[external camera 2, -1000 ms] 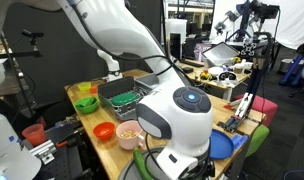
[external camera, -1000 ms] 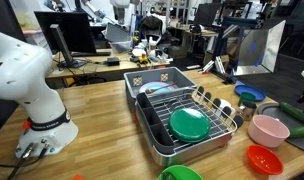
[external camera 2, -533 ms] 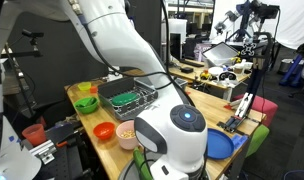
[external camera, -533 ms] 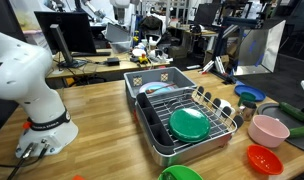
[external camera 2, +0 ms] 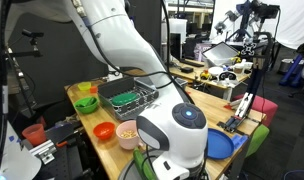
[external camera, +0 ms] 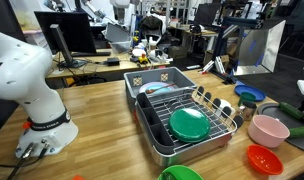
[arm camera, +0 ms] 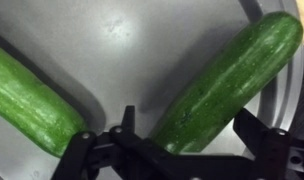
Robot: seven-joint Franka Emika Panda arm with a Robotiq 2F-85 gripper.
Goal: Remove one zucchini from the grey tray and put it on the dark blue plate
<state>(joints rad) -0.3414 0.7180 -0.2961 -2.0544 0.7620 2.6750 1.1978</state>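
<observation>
The zucchini's near end (arm camera: pixel 195 123) is between the open fingers of my gripper. I should move my gripper slightly to the right in the wrist view and close there.
In the wrist view two dark green zucchinis lie on the grey tray (arm camera: pixel 142 55). One zucchini (arm camera: pixel 227 75) runs diagonally at the right, the other zucchini (arm camera: pixel 27 100) lies at the left. My gripper (arm camera: pixel 190 130) is open, its two black fingers straddling the lower end of the right zucchini. The right finger is at the zucchini's side and the left finger stands a little apart. In an exterior view the tray's zucchini (external camera: pixel 289 110) shows at the far right, with the dark blue plate (external camera: pixel 249 93) behind it.
A dark tub with a wire rack (external camera: pixel 182 120) holds a green plate (external camera: pixel 189 124). A pink bowl (external camera: pixel 268 130) and a red bowl (external camera: pixel 264 158) stand between the rack and the tray. The robot base (external camera: pixel 32 90) stands at the left of the wooden table.
In an exterior view the arm's large joint shifted a little a second ago and has stayed nearly still since. The table objects have not moved.
</observation>
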